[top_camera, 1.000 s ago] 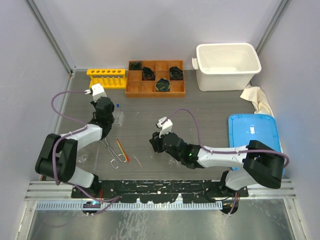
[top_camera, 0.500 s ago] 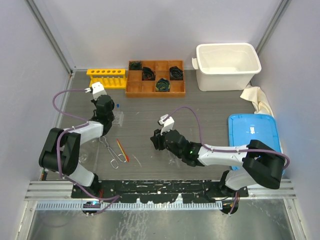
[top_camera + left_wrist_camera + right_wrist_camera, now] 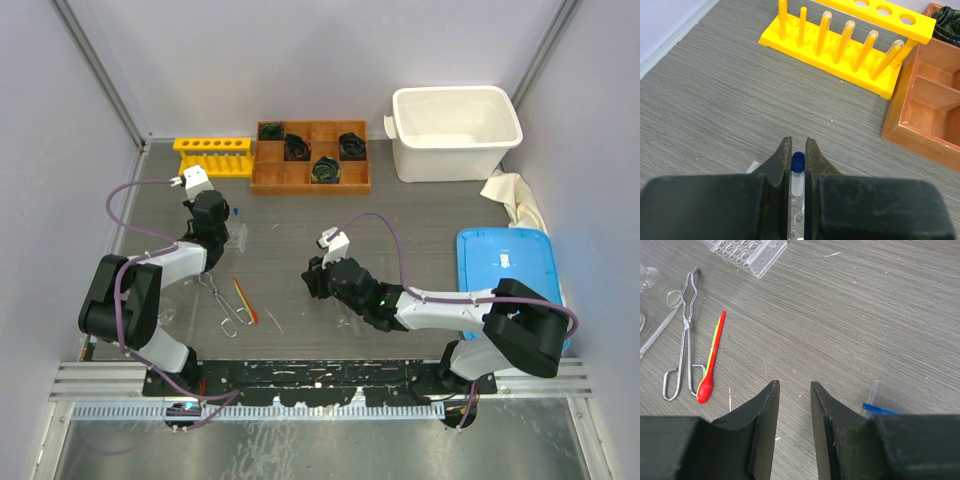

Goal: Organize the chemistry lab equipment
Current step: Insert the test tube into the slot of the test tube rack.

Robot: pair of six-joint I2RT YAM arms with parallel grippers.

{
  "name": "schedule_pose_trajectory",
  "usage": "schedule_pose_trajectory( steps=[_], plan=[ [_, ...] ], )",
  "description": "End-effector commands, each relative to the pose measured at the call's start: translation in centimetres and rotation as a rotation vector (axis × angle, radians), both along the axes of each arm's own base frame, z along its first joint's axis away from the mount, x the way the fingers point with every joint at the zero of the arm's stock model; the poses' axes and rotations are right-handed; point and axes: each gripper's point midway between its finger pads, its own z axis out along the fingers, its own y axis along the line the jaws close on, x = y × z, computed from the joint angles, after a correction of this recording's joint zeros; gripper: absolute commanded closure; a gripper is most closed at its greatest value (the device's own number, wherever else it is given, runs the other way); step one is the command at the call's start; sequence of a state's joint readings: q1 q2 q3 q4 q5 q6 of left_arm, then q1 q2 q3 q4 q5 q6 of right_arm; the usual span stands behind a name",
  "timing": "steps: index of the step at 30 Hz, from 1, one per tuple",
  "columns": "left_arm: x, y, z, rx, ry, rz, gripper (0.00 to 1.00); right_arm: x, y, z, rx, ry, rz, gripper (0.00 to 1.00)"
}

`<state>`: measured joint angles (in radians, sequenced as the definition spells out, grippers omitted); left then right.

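Next, my left gripper brings the small clear test tube down into one of the open holes of the clear plastic rack (image 3: 237, 236) and releases it, since they lie below.
My left gripper (image 3: 797, 146) (image 3: 210, 216) is shut on a small clear test tube with a blue cap (image 3: 797, 164), held above a clear plastic rack (image 3: 747, 252) (image 3: 237, 236). Ahead of it stands the yellow tube rack (image 3: 840, 55) (image 3: 213, 157), its holes unfilled. My right gripper (image 3: 792, 385) (image 3: 314, 280) hangs open over bare table with nothing between its fingers. To its left lie the metal tongs (image 3: 685, 340) (image 3: 220, 300) and the red-orange stick (image 3: 712, 360) (image 3: 243, 298). A clear dropper stem with a blue part (image 3: 874, 405) shows beside the right finger. A glass flask (image 3: 647, 277) sits at the far left.
A wooden compartment tray (image 3: 310, 187) (image 3: 920, 115) holding dark items stands right of the yellow rack. At the back right is a white bin (image 3: 455, 160), with a cloth (image 3: 510, 195) and a blue lid (image 3: 505, 265) along the right side.
The left arm's lower links have shifted slightly and the right gripper has edged a little to the right. The left gripper stays shut while the right one is opening.
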<state>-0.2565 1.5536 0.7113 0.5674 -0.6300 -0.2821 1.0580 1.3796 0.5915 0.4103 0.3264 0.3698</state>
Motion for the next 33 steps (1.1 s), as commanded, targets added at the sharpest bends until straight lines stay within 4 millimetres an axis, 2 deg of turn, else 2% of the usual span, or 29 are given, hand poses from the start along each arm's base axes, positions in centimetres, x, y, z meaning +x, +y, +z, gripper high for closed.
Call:
schedule_pose_trajectory(
  steps=[1,16,25,27,31,33],
  plan=[
    [0.7,0.2,1.4,-0.024,-0.048,0.02,1.0,0.5,0.7,1.6,0.063,-0.022,-0.003,0.63],
    [0.4,0.3,-0.3,-0.017,0.011,0.027,1.0,0.7,0.3,1.3,0.068,-0.017,-0.011,0.63],
    [0.5,0.2,-0.7,-0.008,0.058,0.03,1.0,0.7,0.2,1.3,0.072,-0.016,-0.012,0.63],
    [0.6,0.2,-0.8,-0.013,0.068,0.031,0.95,0.6,0.2,1.3,0.072,-0.016,-0.011,0.63],
    [0.7,0.0,-0.5,-0.026,0.062,0.028,0.69,0.6,0.2,1.2,0.072,-0.014,-0.01,0.63],
    [0.7,0.0,0.0,-0.033,0.05,0.031,0.64,0.7,0.2,1.2,0.071,-0.012,-0.008,0.63]
  ],
)
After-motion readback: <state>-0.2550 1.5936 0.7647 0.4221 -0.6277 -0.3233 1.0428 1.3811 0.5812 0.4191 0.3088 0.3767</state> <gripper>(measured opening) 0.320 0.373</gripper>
